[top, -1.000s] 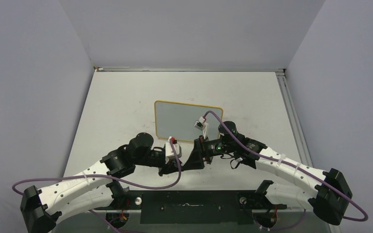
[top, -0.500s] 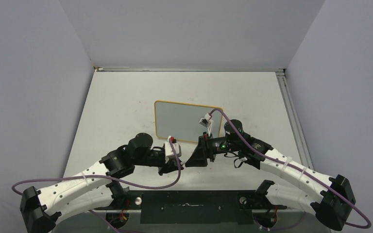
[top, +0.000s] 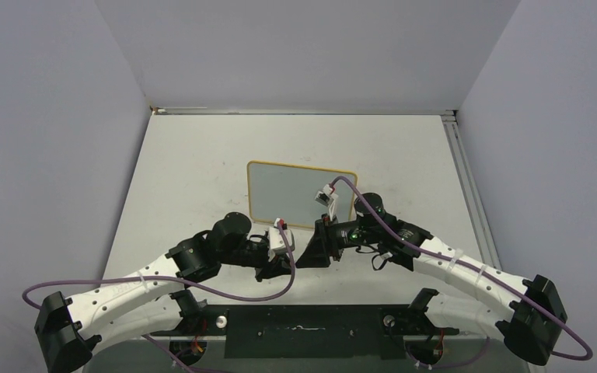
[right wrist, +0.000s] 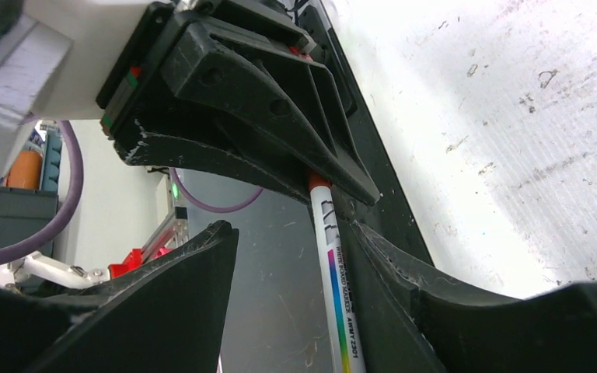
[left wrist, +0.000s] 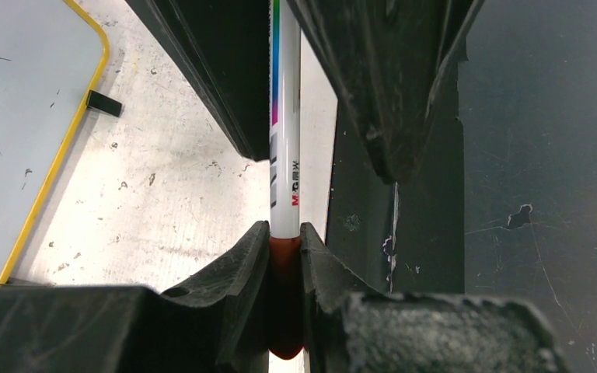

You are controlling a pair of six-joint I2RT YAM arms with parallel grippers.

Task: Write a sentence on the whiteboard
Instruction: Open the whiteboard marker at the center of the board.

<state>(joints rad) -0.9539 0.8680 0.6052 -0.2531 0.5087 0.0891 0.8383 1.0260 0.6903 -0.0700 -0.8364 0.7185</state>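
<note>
My left gripper needs to move the red cap away from my right gripper next, turn down and lower to the tabletop beside the whiteboard, which is bare.
The whiteboard (top: 301,194), grey-white with a yellow rim, lies flat mid-table; its corner also shows in the left wrist view (left wrist: 15,116). The sentence is out of view, as the visible board face shows only faint specks. A slim white marker (left wrist: 284,155) with a red cap is held between the arms, near the table's front. My left gripper (left wrist: 284,233) is shut on the red cap end (left wrist: 285,295). My right gripper (right wrist: 294,233) stands open around the barrel (right wrist: 333,264); its right finger rests against the barrel and the left finger stands apart. Seen from above, the grippers meet tip to tip (top: 295,260).
A small black piece (left wrist: 103,102) lies on the scuffed tabletop beside the board's rim. A black base plate (top: 303,330) runs along the near edge. Purple cables (top: 225,295) loop over both arms. A metal rail (top: 466,179) borders the table's right side.
My right gripper's jaws have narrowed around the marker barrel. The left arm has shifted slightly right, still holding the cap end.
</note>
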